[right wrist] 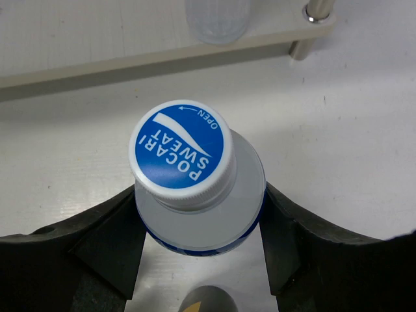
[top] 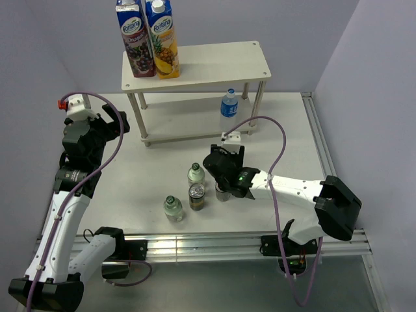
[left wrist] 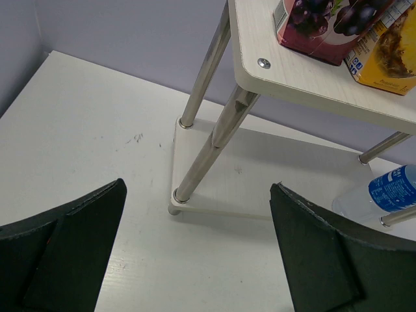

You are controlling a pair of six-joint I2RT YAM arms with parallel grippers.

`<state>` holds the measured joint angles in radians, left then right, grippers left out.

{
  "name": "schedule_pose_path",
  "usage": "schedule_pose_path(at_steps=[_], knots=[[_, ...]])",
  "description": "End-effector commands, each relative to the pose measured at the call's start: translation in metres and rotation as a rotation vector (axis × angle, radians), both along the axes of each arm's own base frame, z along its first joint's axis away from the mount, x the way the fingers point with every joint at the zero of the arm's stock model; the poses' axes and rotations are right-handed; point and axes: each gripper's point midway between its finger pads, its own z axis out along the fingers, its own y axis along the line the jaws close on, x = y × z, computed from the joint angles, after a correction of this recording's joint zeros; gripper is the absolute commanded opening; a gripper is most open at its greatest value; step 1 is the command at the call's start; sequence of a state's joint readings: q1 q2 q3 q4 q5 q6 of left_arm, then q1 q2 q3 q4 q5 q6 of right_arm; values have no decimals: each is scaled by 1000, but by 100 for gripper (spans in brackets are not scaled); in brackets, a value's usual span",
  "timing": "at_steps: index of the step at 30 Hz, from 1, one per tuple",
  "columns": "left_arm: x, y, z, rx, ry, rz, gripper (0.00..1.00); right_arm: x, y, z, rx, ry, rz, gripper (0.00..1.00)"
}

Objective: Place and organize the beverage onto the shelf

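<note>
I need to move my right gripper outward next and let go of the bottle on the lower board beside the standing one. That empty spot is outward of my right gripper.
My right gripper (right wrist: 199,224) is shut on a clear water bottle with a blue Pocari Sweat cap (right wrist: 182,153), a finger pressed on each side. In the top view this gripper (top: 223,170) hides the bottle. A second blue-capped water bottle (top: 229,104) stands on the lower board of the cream shelf (top: 214,62); it also shows in the left wrist view (left wrist: 385,194). Two green-capped bottles (top: 196,173) (top: 173,207) and a dark can (top: 197,195) stand on the table. Another can (top: 223,192) is half hidden under my right gripper. My left gripper (top: 110,123) is open and empty, left of the shelf.
Two tall Fontana cartons (top: 147,38) stand at the left end of the shelf's upper board. The shelf's front left leg (left wrist: 211,146) is just ahead of my left fingers (left wrist: 325,253). Walls close in behind and at the right. A metal rail (top: 227,246) runs along the near edge.
</note>
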<state>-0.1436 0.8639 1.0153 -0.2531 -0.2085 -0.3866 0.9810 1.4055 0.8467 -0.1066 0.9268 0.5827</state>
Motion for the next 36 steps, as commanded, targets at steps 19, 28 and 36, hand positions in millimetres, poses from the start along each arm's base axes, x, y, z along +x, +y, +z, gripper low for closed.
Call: schedule_pose_path(at_steps=[19, 28, 36], knots=[[-2, 3, 14, -1, -44, 10, 99, 126, 21, 166, 215, -334, -88, 0], [-1, 2, 14, -2, -43, 1, 99, 154, 33, 169, 192, -365, -94, 0], [-1, 0, 14, -3, -44, -7, 99, 164, 32, 168, 163, -394, -127, 0]])
